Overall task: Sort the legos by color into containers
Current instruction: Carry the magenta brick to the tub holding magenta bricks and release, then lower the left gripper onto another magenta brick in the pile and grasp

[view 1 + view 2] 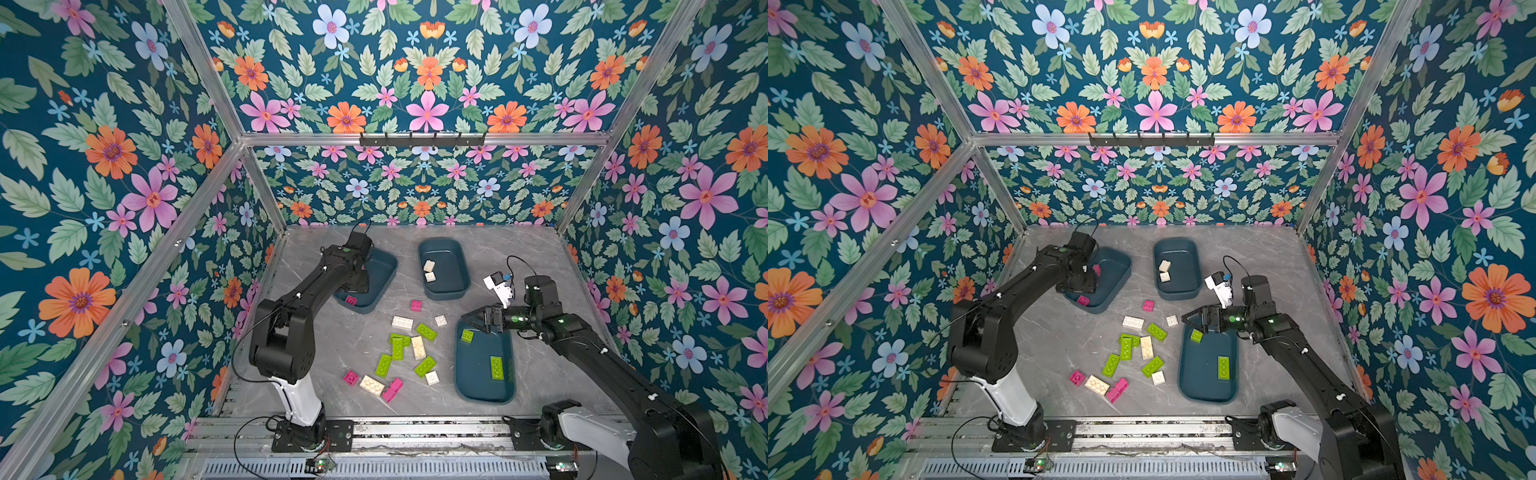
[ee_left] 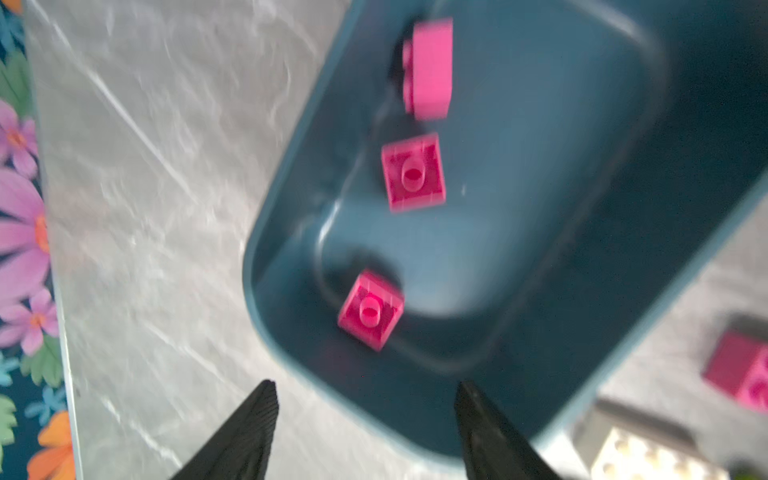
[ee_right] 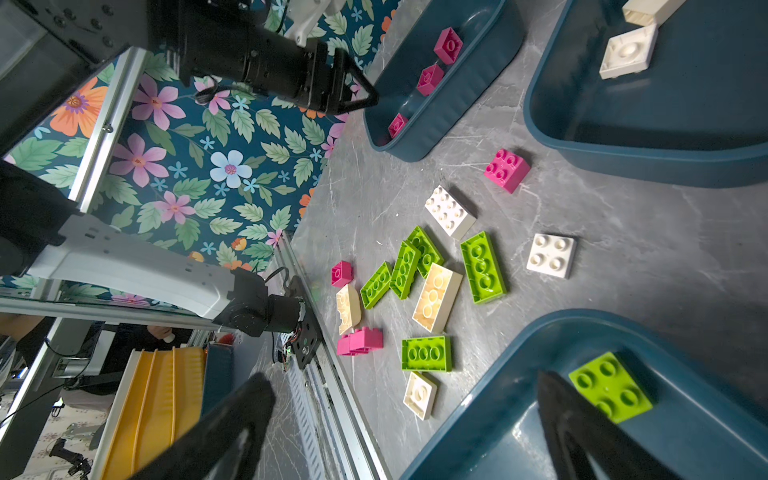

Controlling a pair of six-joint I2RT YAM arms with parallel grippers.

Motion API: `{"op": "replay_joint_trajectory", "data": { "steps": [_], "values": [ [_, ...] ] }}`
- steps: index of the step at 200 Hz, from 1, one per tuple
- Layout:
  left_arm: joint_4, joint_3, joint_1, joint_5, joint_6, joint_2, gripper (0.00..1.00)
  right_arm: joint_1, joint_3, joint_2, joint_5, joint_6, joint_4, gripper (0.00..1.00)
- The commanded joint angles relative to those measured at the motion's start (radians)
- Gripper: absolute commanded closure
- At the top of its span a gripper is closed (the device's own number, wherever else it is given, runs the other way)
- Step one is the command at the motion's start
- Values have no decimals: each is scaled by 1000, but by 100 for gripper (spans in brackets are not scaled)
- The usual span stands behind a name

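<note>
My left gripper comes back and down onto the small pink lego (image 1: 351,377) near the front bar next, since it lies loose outside the container of pink legos.
Three dark teal containers stand on the grey table. The left container (image 1: 384,266) holds three pink legos (image 2: 413,172). My left gripper (image 2: 366,386) hovers over its near end, open, with nothing between the fingers. The middle container (image 1: 444,249) holds two cream legos (image 1: 429,270). In the right container (image 1: 482,386) lie a square green lego (image 3: 609,384) and an oblong green one (image 1: 496,368). My right gripper (image 1: 464,319) stands open and empty above that container's far end. Several loose pink, green and cream legos (image 1: 409,349) lie on the table between the containers.
Floral walls (image 1: 124,249) and aluminium posts close in the table on three sides. A metal rail (image 1: 415,432) with both arm bases runs along the front edge. A single pink brick (image 1: 416,305) lies between the left and middle containers.
</note>
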Motion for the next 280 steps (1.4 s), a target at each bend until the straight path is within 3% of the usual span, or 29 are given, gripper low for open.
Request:
{"op": "replay_joint_trajectory", "data": {
  "steps": [1,75,140,164,208,280],
  "values": [
    [-58,-92,-2,65,-78,-103,29,0,-3,0,-23,-14,4,1],
    [-110,-435,-54,165,-412,-425,28,1,-8,14,-55,-14,-1,1],
    [-58,-667,-92,274,-639,-546,29,7,-52,-2,-98,31,64,1],
    [-18,-731,-110,298,-713,-565,30,18,-70,-12,-92,54,101,1],
    [0,-770,-138,245,-763,-542,36,52,-84,-12,-66,77,133,1],
    [85,-801,-178,245,-812,-506,59,83,-84,-13,-44,81,127,1]
  ]
}}
